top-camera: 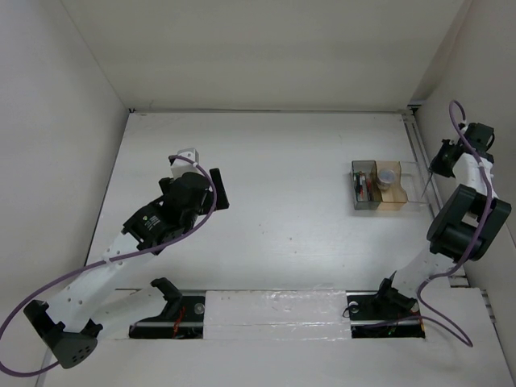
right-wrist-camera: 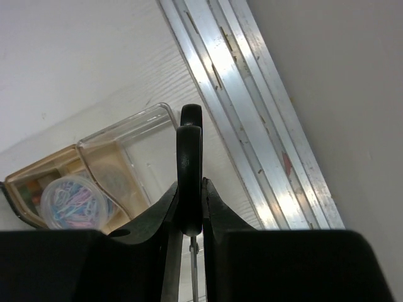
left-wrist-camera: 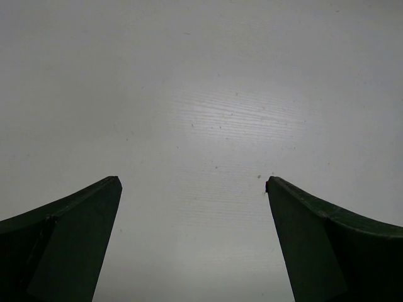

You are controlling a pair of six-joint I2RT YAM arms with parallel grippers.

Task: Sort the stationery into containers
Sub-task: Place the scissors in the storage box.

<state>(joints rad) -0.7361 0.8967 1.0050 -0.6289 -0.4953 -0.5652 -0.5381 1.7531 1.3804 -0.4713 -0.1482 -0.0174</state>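
The robot's right gripper will move down and over the clear compartment (top-camera: pixel 414 182) (right-wrist-camera: pixel 148 141) to let go of the scissors, as the compartment is below the gripper and to its left in the top view.
My right gripper (right-wrist-camera: pixel 192 184) is shut on the black handle of the scissors (right-wrist-camera: pixel 189 154), whose thin grey blades hang down between the fingers. In the top view the right gripper (top-camera: pixel 446 158) hovers at the right end of the containers (top-camera: pixel 403 206), with the scissors (top-camera: pixel 425 184) dangling over the clear compartment (right-wrist-camera: pixel 148 141). Red-and-white pens (top-camera: pixel 362 188) lie in the dark grey compartment. A small round clear item (right-wrist-camera: pixel 71 200) with coloured bits sits in the tan one. My left gripper (top-camera: pixel 201 172) stands open over bare table (left-wrist-camera: pixel 208 119), nothing between its fingers (left-wrist-camera: pixel 315 239).
An aluminium rail (right-wrist-camera: pixel 252 107) runs along the table's right edge just beyond the containers, close to the white side wall (top-camera: pixel 484 72). White walls enclose the back and left. Both arm bases (top-camera: pixel 379 306) sit at the near edge.
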